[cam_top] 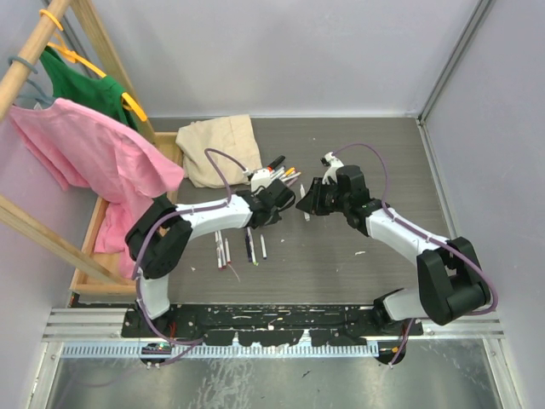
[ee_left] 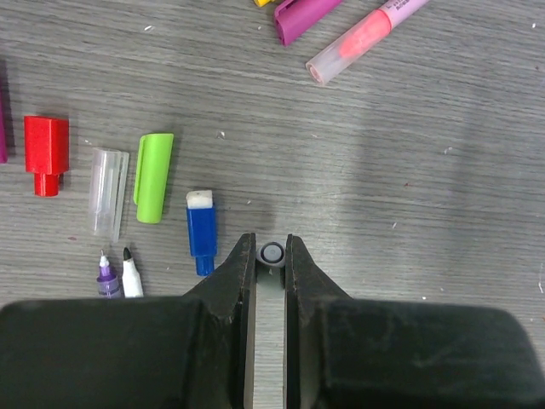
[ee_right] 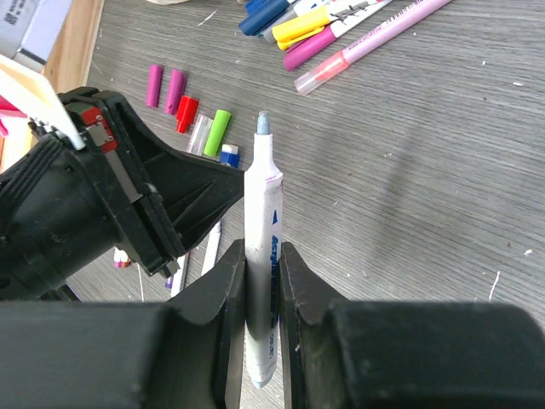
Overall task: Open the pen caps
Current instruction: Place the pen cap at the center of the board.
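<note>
The right gripper will next move back toward the uncapped pens and down and let go of the bare-tipped pen, because clear tabletop beside them is below and back from the gripper.
My left gripper (ee_left: 272, 243) is shut on a small grey pen cap (ee_left: 272, 254), seen end-on between its tips. My right gripper (ee_right: 263, 256) is shut on a white-barrelled pen (ee_right: 263, 192) whose grey tip (ee_right: 262, 123) is bare and points toward the back. In the top view the two grippers (cam_top: 288, 203) (cam_top: 308, 204) are close together above the table's middle. Loose caps lie on the table: red (ee_left: 46, 149), clear (ee_left: 109, 192), green (ee_left: 153, 176), blue (ee_left: 202, 228), and two pink ones (ee_right: 163, 87).
A pile of capped pens (cam_top: 277, 175) lies behind the grippers, with a pink pen (ee_left: 366, 36) at its edge. Several uncapped pens (cam_top: 247, 247) lie in front. A beige cloth (cam_top: 220, 149) and a wooden rack with pink and green garments (cam_top: 85, 136) stand at the left.
</note>
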Tool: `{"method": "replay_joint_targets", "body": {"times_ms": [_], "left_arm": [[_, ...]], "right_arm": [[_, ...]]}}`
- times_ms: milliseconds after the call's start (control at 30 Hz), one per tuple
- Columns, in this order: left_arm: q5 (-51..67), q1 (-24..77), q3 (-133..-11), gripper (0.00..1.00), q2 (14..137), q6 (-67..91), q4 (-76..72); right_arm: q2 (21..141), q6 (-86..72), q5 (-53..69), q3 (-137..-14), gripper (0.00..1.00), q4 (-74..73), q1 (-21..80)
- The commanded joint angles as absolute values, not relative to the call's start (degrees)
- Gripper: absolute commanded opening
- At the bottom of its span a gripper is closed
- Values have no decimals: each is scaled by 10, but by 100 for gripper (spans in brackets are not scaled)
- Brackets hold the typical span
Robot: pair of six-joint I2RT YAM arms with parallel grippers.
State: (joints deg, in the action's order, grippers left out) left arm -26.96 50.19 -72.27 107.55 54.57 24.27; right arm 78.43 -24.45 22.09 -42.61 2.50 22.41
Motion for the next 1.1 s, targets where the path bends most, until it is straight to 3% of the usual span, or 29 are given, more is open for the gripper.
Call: {"method": "replay_joint_targets", "body": {"times_ms": [0,167,600,1067], "left_arm": [[-278,503,-757,9,1090,533,255],[-283,503,-763,11,1101,528,257],[-298,503,-781,29,1113,520,267],[-308,503,-735,32,1016,514,263]], "right_arm": [[785,-253,216,-451,1,39,224],[787,-255,217,-451,1,39,223],[810,-276,242,-446,1,44,224],[852,-303,265,-435,1,63,243]]}}
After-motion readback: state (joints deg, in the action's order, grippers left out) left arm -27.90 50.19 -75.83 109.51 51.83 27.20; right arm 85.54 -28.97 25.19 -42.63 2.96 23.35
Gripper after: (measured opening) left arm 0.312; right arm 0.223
